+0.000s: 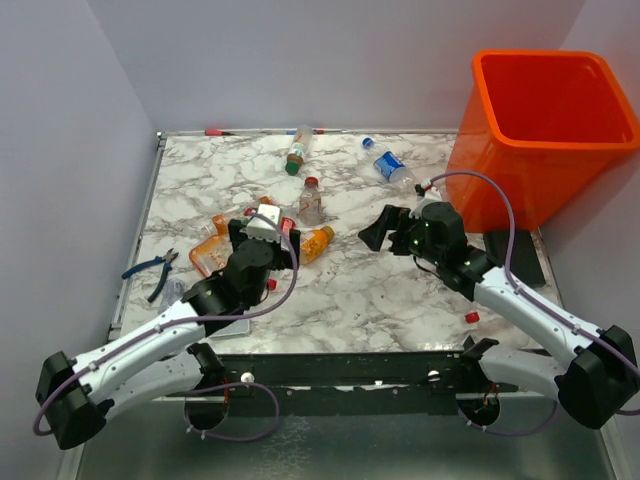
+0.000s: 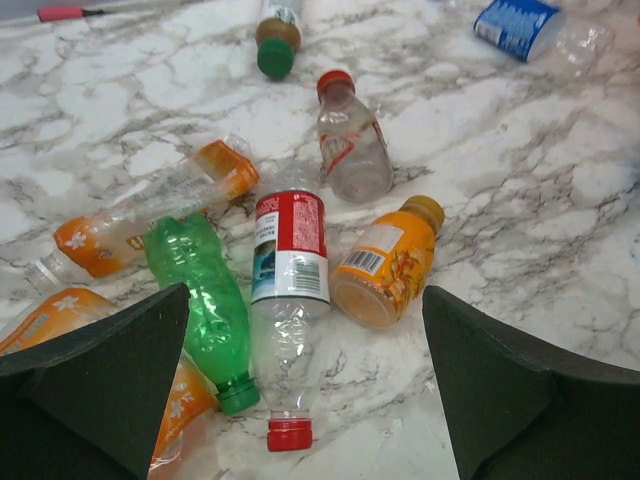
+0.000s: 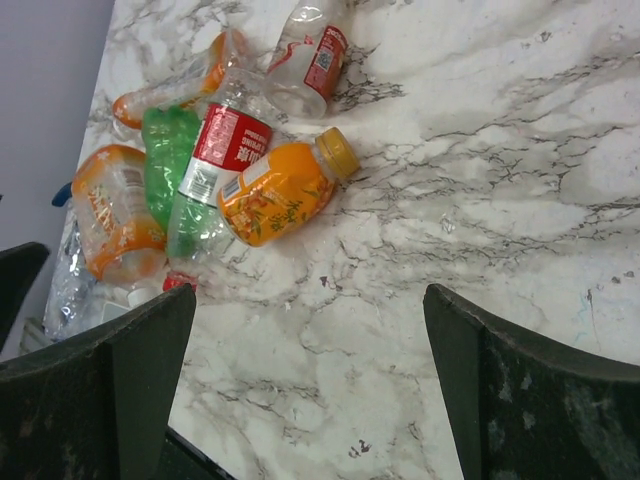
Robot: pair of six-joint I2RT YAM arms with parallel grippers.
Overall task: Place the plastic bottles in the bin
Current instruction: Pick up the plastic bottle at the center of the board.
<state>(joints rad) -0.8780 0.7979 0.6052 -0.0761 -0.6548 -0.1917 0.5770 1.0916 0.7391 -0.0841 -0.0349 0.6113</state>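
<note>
The orange bottle [image 1: 316, 243] lies slanted below the robot's left gripper and to its right in the top view, so next the left gripper should go down that way and turn to straddle the orange bottle's body.
Several plastic bottles lie in a cluster at the table's left-centre. My left gripper [image 1: 262, 238] [image 2: 305, 292] is open and empty, hovering over the cluster. A clear bottle with a red label [image 2: 288, 290] lies between its fingers, with a green bottle [image 2: 195, 290] on its left and an orange bottle [image 2: 385, 265] [image 1: 316, 243] on its right. My right gripper [image 1: 383, 228] [image 3: 310, 292] is open and empty over bare marble, right of the orange bottle [image 3: 280, 190]. The orange bin [image 1: 545, 120] stands at the far right.
Farther back lie a clear red-capped bottle [image 1: 311, 200], a green-capped bottle [image 1: 296, 155] and a blue-labelled bottle [image 1: 390, 165]. Blue-handled pliers [image 1: 150, 268] lie at the left edge. A loose red cap [image 1: 472, 317] lies near the front edge, and a black block [image 1: 520, 255] beside the bin.
</note>
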